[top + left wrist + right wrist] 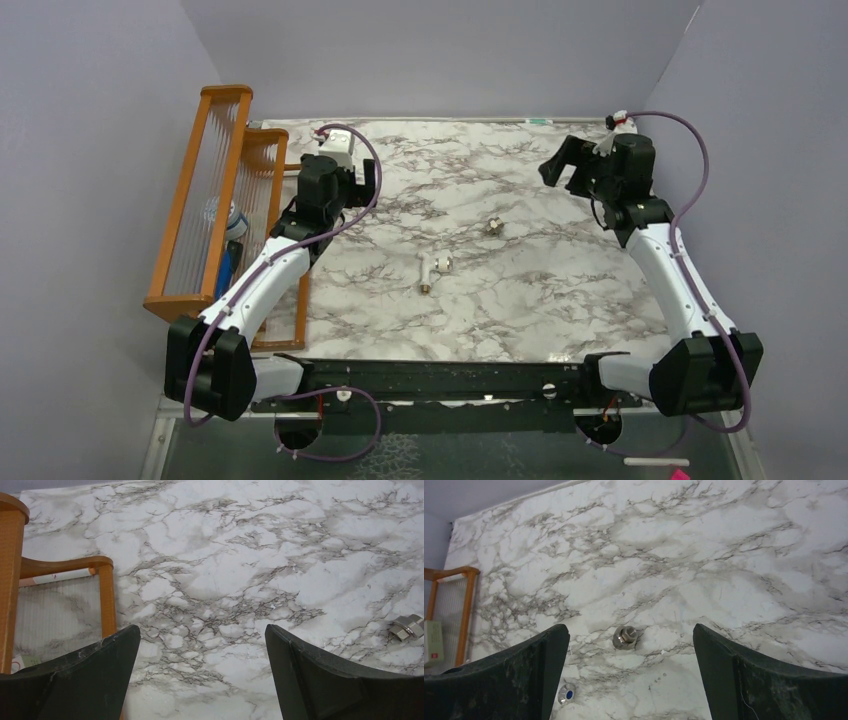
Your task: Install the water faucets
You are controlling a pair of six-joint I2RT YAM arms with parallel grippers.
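Note:
The tap's silvery knob [443, 265] [566, 694] lies below, back and to the left in the top view, so my right gripper lowers that way onto it next.
A small white tap [433, 268] with a metal threaded end lies on the marble table near the middle. In the right wrist view only its silvery knob with a blue dot [566, 694] shows beside my left finger. The small metal nut-like fitting [494, 226] lies apart, to the tap's upper right; it also shows in the right wrist view [625, 637] and at the edge of the left wrist view [409, 627]. My left gripper [366, 178] is open and empty at the back left. My right gripper [563, 165] is open and empty at the back right.
An orange wooden rack [205, 200] with clear ribbed panels stands along the table's left edge, close to my left arm; its frame shows in the left wrist view [102, 597]. Grey walls [440, 50] enclose the table.

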